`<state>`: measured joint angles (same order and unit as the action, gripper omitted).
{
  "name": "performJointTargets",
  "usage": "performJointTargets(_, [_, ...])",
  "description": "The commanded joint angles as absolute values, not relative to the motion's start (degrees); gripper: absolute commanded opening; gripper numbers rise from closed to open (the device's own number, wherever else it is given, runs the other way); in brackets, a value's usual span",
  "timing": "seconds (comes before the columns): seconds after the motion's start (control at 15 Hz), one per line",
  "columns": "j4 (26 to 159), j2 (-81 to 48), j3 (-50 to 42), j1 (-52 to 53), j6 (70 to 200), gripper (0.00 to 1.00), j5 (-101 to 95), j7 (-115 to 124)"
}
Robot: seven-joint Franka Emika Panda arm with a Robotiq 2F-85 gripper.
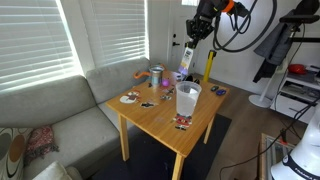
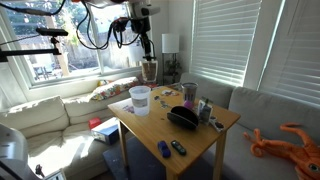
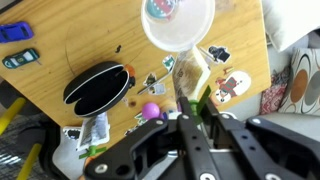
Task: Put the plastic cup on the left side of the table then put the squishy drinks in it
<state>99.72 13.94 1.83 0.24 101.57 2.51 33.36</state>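
The plastic cup's opening (image 3: 179, 18) is below my gripper and toward the top of the wrist view, so my gripper should move over it, lower the squishy drink (image 3: 190, 78) inside and let go.
The plastic cup (image 1: 188, 97) stands upright near one edge of the light-wood table (image 1: 160, 115); it also shows in the other exterior view (image 2: 140, 99) and from above in the wrist view (image 3: 178, 22). A small colourful sticker shows through it. My gripper (image 3: 192, 105) is shut on a squishy drink (image 3: 190, 78), tan with a green straw. It hangs well above the table in both exterior views (image 1: 189, 55) (image 2: 149, 66), up and beyond the cup.
On the table are an open black glasses case, a silvery mug, a purple ball (image 3: 151, 110), another squishy drink, a blue and a dark green toy car (image 3: 15, 33) and flat stickers (image 3: 232, 86). A grey sofa (image 1: 60, 110) borders the table.
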Motion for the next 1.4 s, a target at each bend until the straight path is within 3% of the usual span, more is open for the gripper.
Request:
performJointTargets(0.0, [99.4, 13.1, 3.1, 1.2, 98.1, 0.04, 5.9, 29.0])
performJointTargets(0.47, [102.5, 12.1, 5.0, 2.1, 96.2, 0.04, 5.1, 24.8])
performJointTargets(1.33, [110.1, 12.6, 6.0, 2.0, 103.8, 0.04, 3.1, 23.6])
